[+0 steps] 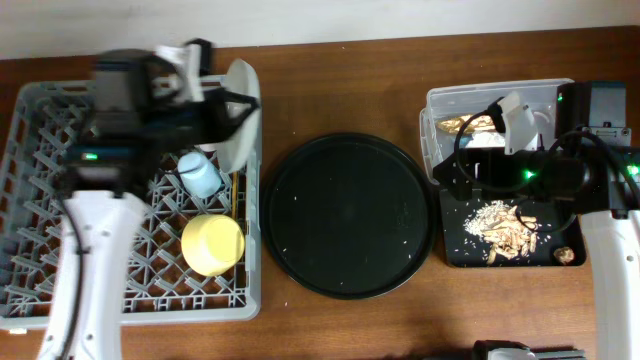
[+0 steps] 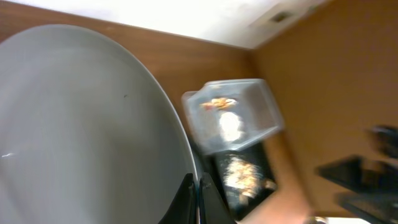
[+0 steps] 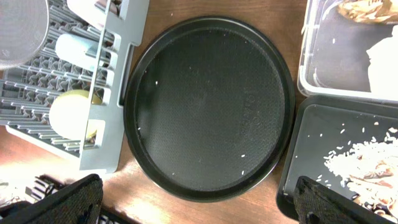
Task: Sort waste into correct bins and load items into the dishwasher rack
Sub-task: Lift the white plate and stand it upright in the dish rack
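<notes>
The plate already hangs on edge above the rack (image 1: pixel 30 200) slots beside the blue cup (image 1: pixel 203 175), so my left gripper should move down toward them and let go of the plate there.
My left gripper (image 2: pixel 198 198) is shut on the rim of the pale mint-white plate (image 2: pixel 81 130) and holds it tilted on edge over the right side of the grey dishwasher rack (image 1: pixel 30 200); the plate also shows in the overhead view (image 1: pixel 240 125). In the rack lie the blue cup (image 1: pixel 203 175), the yellow bowl (image 1: pixel 212 245) and a chopstick (image 1: pixel 233 195). My right gripper (image 3: pixel 193 199) is open and empty, above the bins. The clear tub (image 1: pixel 490 105) holds the gold wrapper (image 1: pixel 470 124) and white napkin. The black rectangular tray (image 1: pixel 505 235) holds food scraps (image 1: pixel 505 228). The pink cup is hidden.
A round black serving tray (image 1: pixel 350 215) with a few white crumbs lies mid-table between the rack and the bins. The left arm covers the rack's upper left part. The right arm reaches over the tub and tray.
</notes>
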### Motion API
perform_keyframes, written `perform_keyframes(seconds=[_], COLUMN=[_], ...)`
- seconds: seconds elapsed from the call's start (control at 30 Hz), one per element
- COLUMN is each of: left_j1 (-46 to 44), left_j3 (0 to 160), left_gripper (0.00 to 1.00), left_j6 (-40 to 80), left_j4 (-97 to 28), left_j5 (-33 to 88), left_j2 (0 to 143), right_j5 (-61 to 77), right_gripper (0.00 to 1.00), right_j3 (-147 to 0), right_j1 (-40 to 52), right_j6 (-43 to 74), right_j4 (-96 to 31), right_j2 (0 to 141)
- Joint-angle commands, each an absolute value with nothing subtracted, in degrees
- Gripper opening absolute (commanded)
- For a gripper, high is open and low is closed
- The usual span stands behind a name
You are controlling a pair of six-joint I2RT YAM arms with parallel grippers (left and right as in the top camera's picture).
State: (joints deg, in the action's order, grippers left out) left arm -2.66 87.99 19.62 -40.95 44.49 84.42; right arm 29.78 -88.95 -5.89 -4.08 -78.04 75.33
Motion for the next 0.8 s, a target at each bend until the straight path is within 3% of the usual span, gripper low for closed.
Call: perform_keyframes(seconds=[0.0, 0.13, 0.33, 0.77], left_j1=[7.16, 10.87, 14.59, 16.36], left_j3=[88.42, 88.27, 88.25, 83.18], left_gripper=[0.0, 0.0, 0.0, 0.0], left_j6=[14.39, 13.54, 13.13, 11.86], left_j4=[-40.82, -40.82, -40.82, -43.51], left_j5=[76.12, 84.55, 84.4, 77.6], left_j2=[88.84, 96.75, 104.22, 105.12], right_j5=[29.26, 29.26, 29.26, 29.26], right_gripper=[0.99, 0.99, 0.99, 0.99], right_j3=[-88.64, -88.64, -88.64, -88.64], right_j1=[-5.58, -5.58, -5.58, -5.58], right_j6=[-4.19, -4.19, -4.21, -4.19], right_j4=[-78.02, -78.02, -78.02, -78.02], right_j2=[75.4, 75.4, 75.4, 75.4])
